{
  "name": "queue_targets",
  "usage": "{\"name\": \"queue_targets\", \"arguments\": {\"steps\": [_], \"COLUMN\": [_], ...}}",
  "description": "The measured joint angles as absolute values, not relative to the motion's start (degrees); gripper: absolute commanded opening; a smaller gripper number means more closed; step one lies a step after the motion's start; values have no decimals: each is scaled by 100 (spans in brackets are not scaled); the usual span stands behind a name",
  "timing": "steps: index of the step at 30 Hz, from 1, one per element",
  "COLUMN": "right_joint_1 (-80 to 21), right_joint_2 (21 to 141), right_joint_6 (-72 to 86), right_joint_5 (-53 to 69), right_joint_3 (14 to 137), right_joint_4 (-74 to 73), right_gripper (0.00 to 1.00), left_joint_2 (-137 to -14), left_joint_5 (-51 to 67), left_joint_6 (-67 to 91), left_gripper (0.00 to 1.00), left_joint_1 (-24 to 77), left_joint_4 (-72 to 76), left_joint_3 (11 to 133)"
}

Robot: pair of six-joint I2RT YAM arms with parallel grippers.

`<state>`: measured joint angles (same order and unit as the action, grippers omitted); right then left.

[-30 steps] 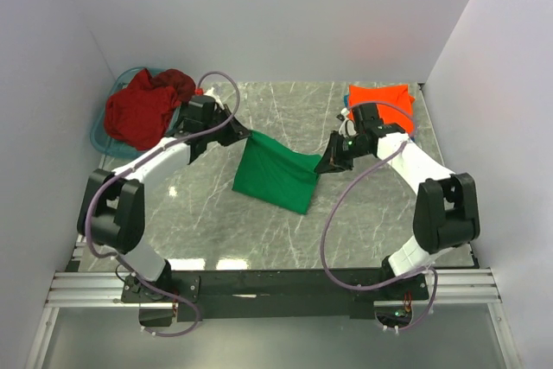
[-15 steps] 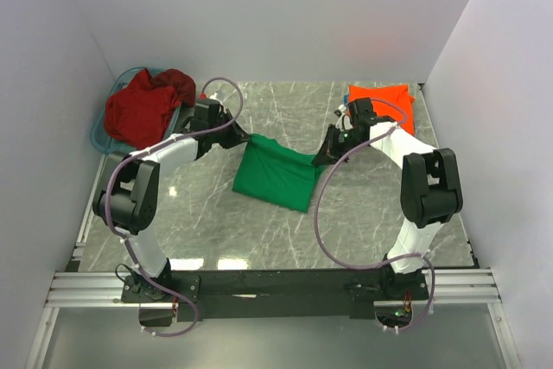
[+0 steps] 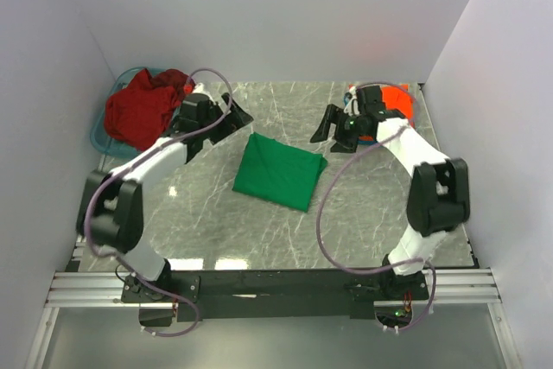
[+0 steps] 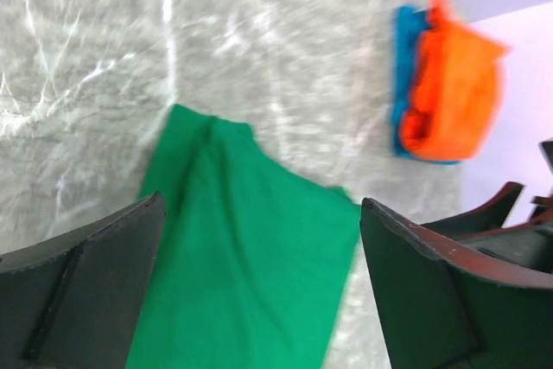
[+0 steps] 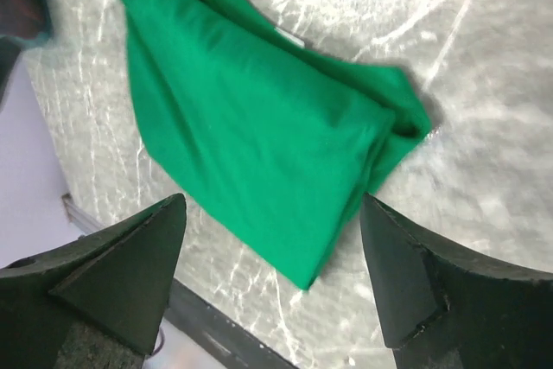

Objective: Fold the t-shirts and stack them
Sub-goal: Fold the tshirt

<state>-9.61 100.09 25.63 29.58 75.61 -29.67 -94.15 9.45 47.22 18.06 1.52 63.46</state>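
Note:
The green t-shirt lies folded but apart from the stack, so my right gripper needs to move back and down next, onto its side edge nearer the orange t-shirt [image 5: 355, 194].
The green t-shirt [image 3: 278, 170] lies folded in a flat rectangle on the marble table, free of both grippers. My left gripper [image 3: 240, 115] hovers open just beyond its far left corner, and in the left wrist view the green t-shirt [image 4: 242, 257] shows between the wide open fingers of that left gripper [image 4: 261, 205]. My right gripper [image 3: 321, 127] is open off the far right corner, above the green t-shirt [image 5: 259, 127]. The dark red t-shirt [image 3: 143, 110] is heaped at the far left. The orange t-shirt [image 4: 454, 84] rests on the blue one [image 4: 404, 58].
A light blue basket [image 3: 99, 136] at the far left holds the red heap. The right arm hides most of the orange t-shirt [image 3: 397, 97] at the far right. White walls close in three sides. A black rail [image 3: 276, 283] runs along the near edge.
Both grippers have opened and let go of the green t-shirt's far corners, then drawn back from it. The shirt's lifted edge has dropped flat onto the table.

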Motion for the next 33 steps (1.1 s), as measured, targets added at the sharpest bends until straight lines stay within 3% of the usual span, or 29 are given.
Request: {"name": "queue_targets", "arguments": {"steps": [9,17,24,33], "right_joint_1": [-998,-1076,-1822,-2532], "right_joint_2": [7585,6954,7129,8774], "right_joint_6": [2818,3127,3170,3345], "right_joint_5": [1957,1699,1111,480], "right_joint_3": [6007,4912,4790,5371], "right_joint_4": [-2792,-2547,-2320,-2185], "right_gripper": [90,91,91,84], "left_joint_2": [-6858,-4587,-3793,-3848], "left_joint_5": [526,-567,-1059,-1122], "left_joint_6": [4733,5035,5196,5188], "left_gripper": [99,100,99,100], "left_joint_1": [1806,1774,1765,1765], "left_joint_4": [-344,-1389,-2274,-2851], "left_joint_3": [5382,4235,3948,3857]}}
